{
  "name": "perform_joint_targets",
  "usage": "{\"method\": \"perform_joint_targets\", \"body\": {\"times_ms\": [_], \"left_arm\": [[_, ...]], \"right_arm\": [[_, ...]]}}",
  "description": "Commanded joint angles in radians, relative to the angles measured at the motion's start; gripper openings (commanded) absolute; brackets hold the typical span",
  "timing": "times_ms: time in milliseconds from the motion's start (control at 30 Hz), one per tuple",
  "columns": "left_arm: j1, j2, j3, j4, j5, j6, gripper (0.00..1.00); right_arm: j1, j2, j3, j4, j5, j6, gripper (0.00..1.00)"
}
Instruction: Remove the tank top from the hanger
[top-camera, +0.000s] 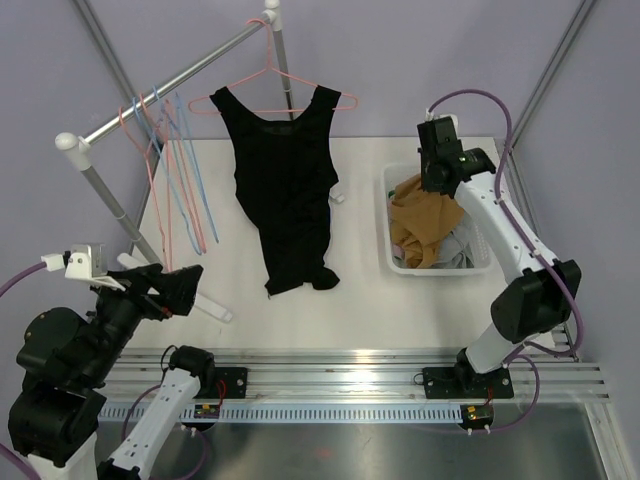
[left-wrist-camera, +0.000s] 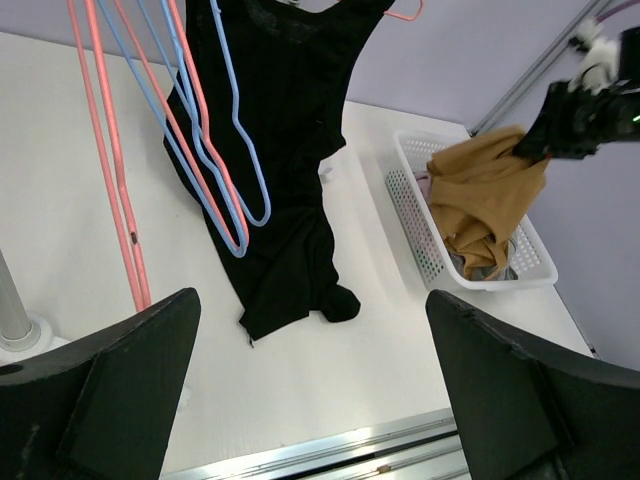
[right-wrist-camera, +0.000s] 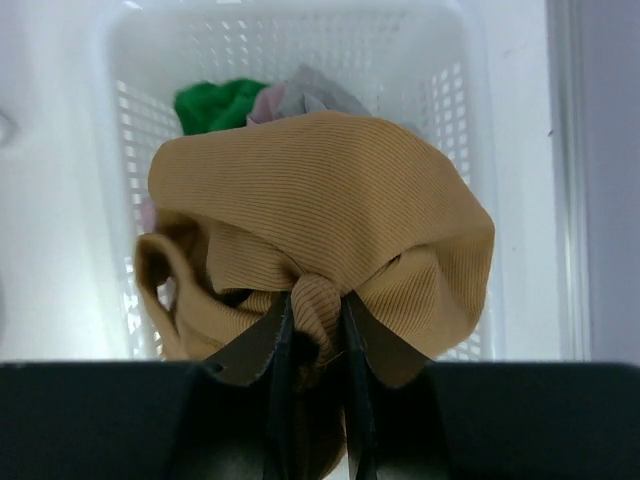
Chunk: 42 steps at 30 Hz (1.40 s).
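The tan ribbed garment (right-wrist-camera: 320, 200) is already hanging over the white basket. My right gripper should go straight down toward the clothes in the basket next and open there.
A black tank top (top-camera: 285, 190) hangs on a pink hanger (top-camera: 270, 75) from the slanted rail, its hem bunched on the white table; it also shows in the left wrist view (left-wrist-camera: 280, 130). My left gripper (top-camera: 185, 285) is open and empty, high at the near left, well short of the tank top's hem (left-wrist-camera: 312, 340). My right gripper (top-camera: 435, 175) is shut on a fold of a tan ribbed garment (right-wrist-camera: 320, 200) and holds it over the white basket (top-camera: 480, 265). That garment also shows in the left wrist view (left-wrist-camera: 485, 195).
Several empty pink and blue hangers (top-camera: 175, 190) hang on the rail (top-camera: 170, 85) left of the tank top. The basket (right-wrist-camera: 300, 15) holds green (right-wrist-camera: 220, 100) and grey clothes. An aluminium rail (top-camera: 350, 365) runs along the table's near edge.
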Motion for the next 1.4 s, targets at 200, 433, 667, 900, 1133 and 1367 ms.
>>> {"method": "perform_joint_targets", "body": {"times_ms": [200,433,667,900,1133,1367], "left_arm": [[0.003,0.146,0.12,0.09,0.103,-0.039,0.99],[0.003,0.258,0.243,0.121,0.071,-0.073,0.99],[0.003,0.339,0.27,0.165,-0.026,-0.143,0.99],[0.003,0.404,0.267,0.211,-0.036,-0.151,0.99],[0.003,0.438,0.258,0.233,0.014,-0.107,0.99],[0.003,0.37,0.08,0.359,0.272,-0.013,0.99]], "right_arm": [[-0.079,0.21,-0.194,0.168,-0.163,0.115,0.18],[-0.102,0.261,-0.254,0.201,-0.215,0.179,0.27],[-0.104,0.134,-0.199,0.106,-0.157,0.214,0.59],[-0.102,-0.048,-0.084,0.001,-0.134,0.187,1.0],[-0.102,-0.208,-0.076,0.159,-0.501,0.11,0.99],[-0.101,-0.141,0.052,0.367,-0.755,-0.012,0.98]]}}
